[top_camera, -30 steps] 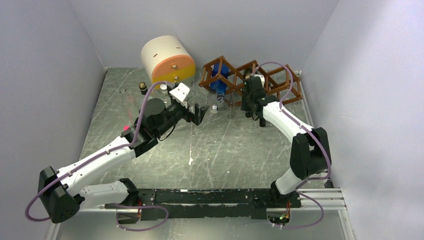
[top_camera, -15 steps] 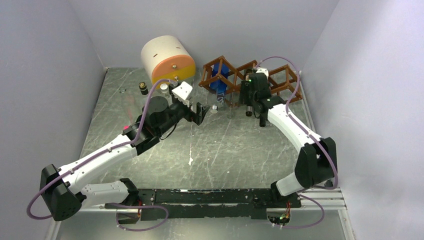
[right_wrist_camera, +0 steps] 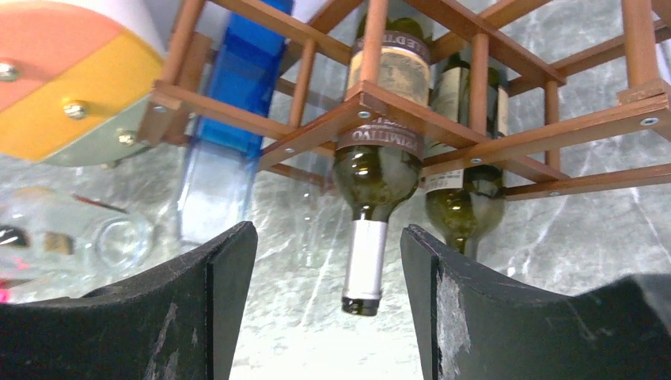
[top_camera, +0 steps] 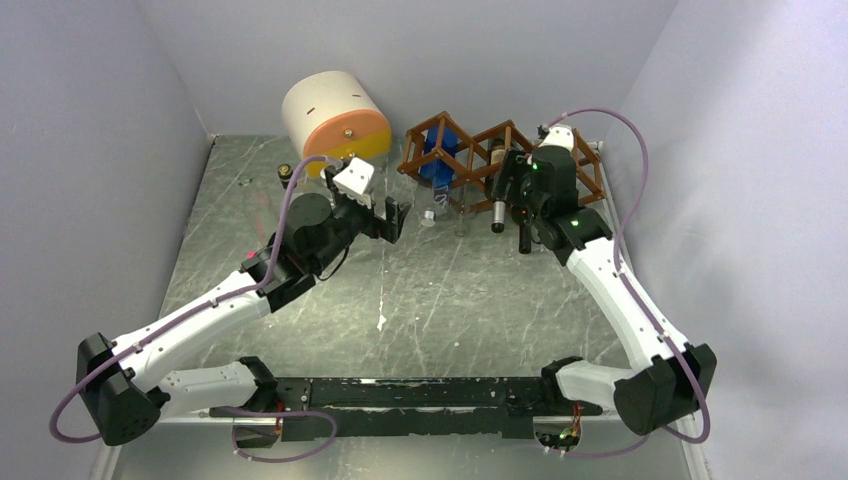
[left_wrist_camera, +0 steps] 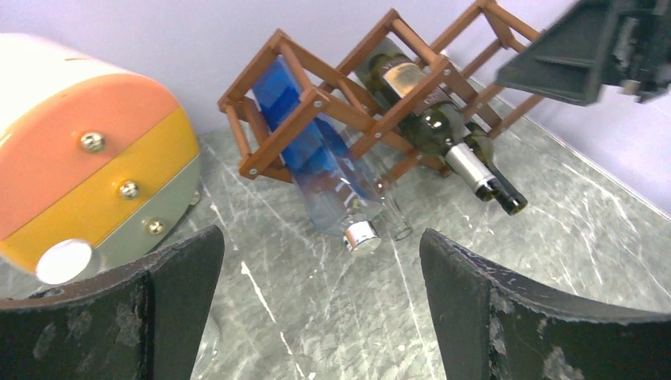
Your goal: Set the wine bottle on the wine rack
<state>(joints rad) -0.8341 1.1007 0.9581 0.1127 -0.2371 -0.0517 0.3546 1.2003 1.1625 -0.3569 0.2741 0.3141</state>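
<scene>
The clear bottle stands outside the rack [top_camera: 470, 150], so my left gripper will swing left in the top view, over the clear bottle's black cap [top_camera: 285, 171], and lower around it.
The reddish-brown wine rack [top_camera: 470, 150] [left_wrist_camera: 316, 103] [right_wrist_camera: 356, 103] stands at the back of the table. A dark green wine bottle [top_camera: 497, 205] [left_wrist_camera: 443, 131] [right_wrist_camera: 376, 166] with a silver neck lies in its middle cell, neck sloping down toward me. My right gripper [top_camera: 510, 180] [right_wrist_camera: 328, 232] hangs open well above that neck and touches nothing. A second dark bottle [right_wrist_camera: 467, 198] sits in the cell to the right. My left gripper [top_camera: 395, 215] [left_wrist_camera: 320, 236] is wide open over bare table, short of the rack.
A blue bottle [top_camera: 436, 165] [left_wrist_camera: 316, 158] fills the rack's left cell, silver cap [left_wrist_camera: 362, 235] down on the table. A round cream-and-orange drawer unit [top_camera: 335, 115] [left_wrist_camera: 87, 158] stands left of the rack. A clear glass bottle [right_wrist_camera: 79, 229] stands upright near it. Walls close in on both sides.
My right gripper has opened off the wine bottle's neck and risen well up; the bottle stays in the rack. The left gripper has crept slightly toward the back.
</scene>
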